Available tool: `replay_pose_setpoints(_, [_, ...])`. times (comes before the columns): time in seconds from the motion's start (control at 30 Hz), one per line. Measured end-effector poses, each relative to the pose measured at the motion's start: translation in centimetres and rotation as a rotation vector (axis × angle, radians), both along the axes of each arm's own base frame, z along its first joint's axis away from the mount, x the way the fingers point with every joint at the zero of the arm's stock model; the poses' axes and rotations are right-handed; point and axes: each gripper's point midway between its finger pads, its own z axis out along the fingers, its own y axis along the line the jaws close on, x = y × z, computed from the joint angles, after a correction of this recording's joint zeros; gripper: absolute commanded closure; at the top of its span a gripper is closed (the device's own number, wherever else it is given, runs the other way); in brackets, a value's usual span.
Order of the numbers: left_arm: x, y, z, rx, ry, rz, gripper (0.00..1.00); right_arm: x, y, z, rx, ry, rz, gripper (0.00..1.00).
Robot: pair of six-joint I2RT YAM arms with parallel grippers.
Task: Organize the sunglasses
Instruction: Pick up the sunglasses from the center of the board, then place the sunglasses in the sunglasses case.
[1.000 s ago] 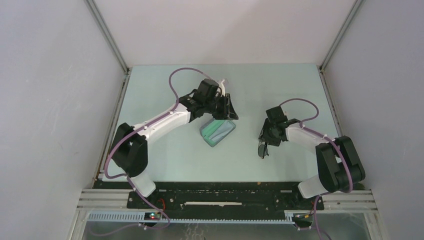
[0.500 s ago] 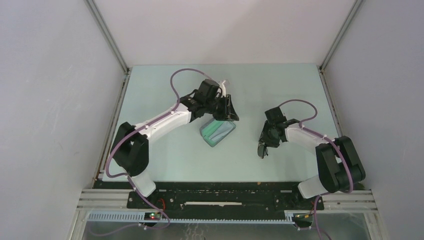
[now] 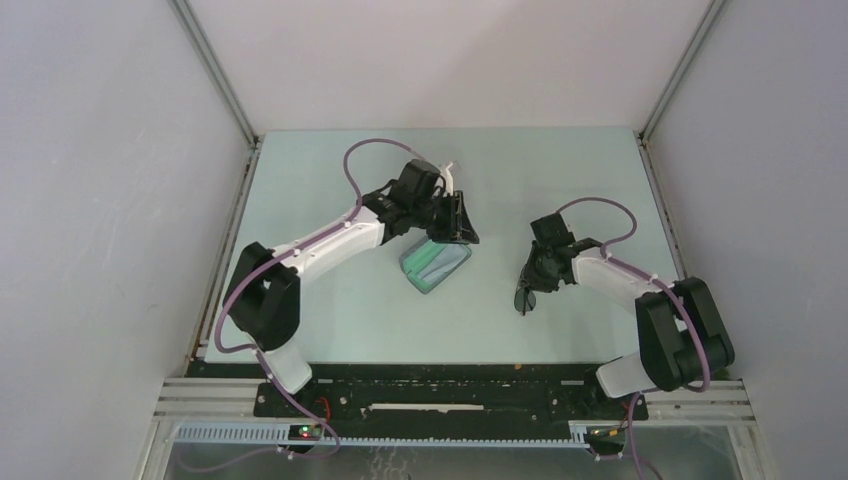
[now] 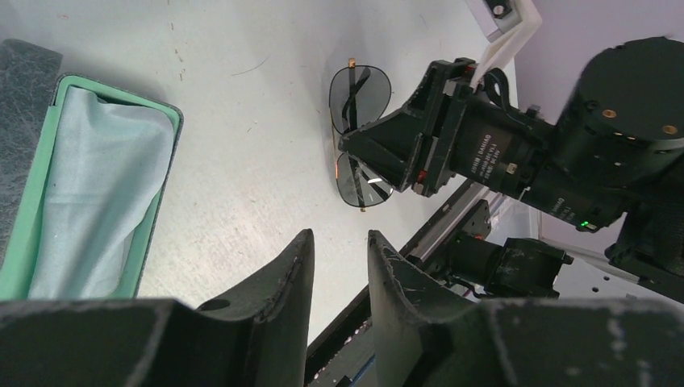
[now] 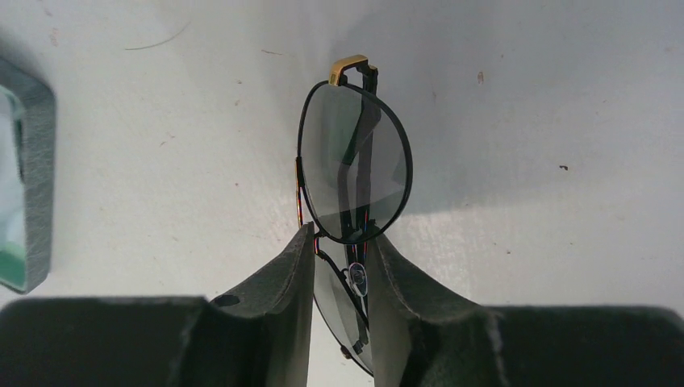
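My right gripper rises next and moves left in the top view. It then lowers the sunglasses (image 5: 355, 161) onto the pale cloth (image 5: 8, 173) and releases them, as the case lies open.
The sunglasses (image 5: 355, 161), thin black wire frame with dark lenses and folded arms, sit between my right gripper's (image 5: 340, 234) fingers, which are shut on the bridge. In the top view they (image 3: 523, 298) hang at the right gripper (image 3: 530, 283), right of centre and low at the table; I cannot tell whether they touch it. The slate-grey case (image 3: 436, 265) lies open in the middle, with a green lining and the pale cloth (image 4: 97, 185) inside. My left gripper (image 4: 339, 235) hovers by the case's far right corner (image 3: 466, 235), its jaws slightly apart and empty.
Grey walls with metal rails close off the table on the left, right and back. The black rail with both arm bases runs along the near edge (image 3: 450, 372). The case's rim shows at the left edge of the right wrist view (image 5: 28, 177).
Very little. My right gripper has closed on the sunglasses and has shifted slightly. My left gripper holds its place over the case's far edge.
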Motion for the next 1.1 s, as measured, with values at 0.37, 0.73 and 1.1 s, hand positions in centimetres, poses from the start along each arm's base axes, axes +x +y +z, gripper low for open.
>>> replay_pose_setpoints(0.37, [1.5, 1.8, 0.0, -0.007, 0.024, 0.037, 0.65, 0.8, 0.3, 3.5, 0.044, -0.115, 0.001, 0.72])
replay_pose_setpoints(0.73, [7.5, 11.3, -2.6, -0.016, 0.093, 0.286, 0.64, 0.9, 1.1, 5.6, 0.105, -0.172, 0.017, 0.73])
replay_pose_setpoints(1.1, [7.2, 13.5, -9.5, 0.067, 0.228, 0.354, 0.65, 0.6, 2.0, 5.8, 0.151, -0.161, 0.037, 0.73])
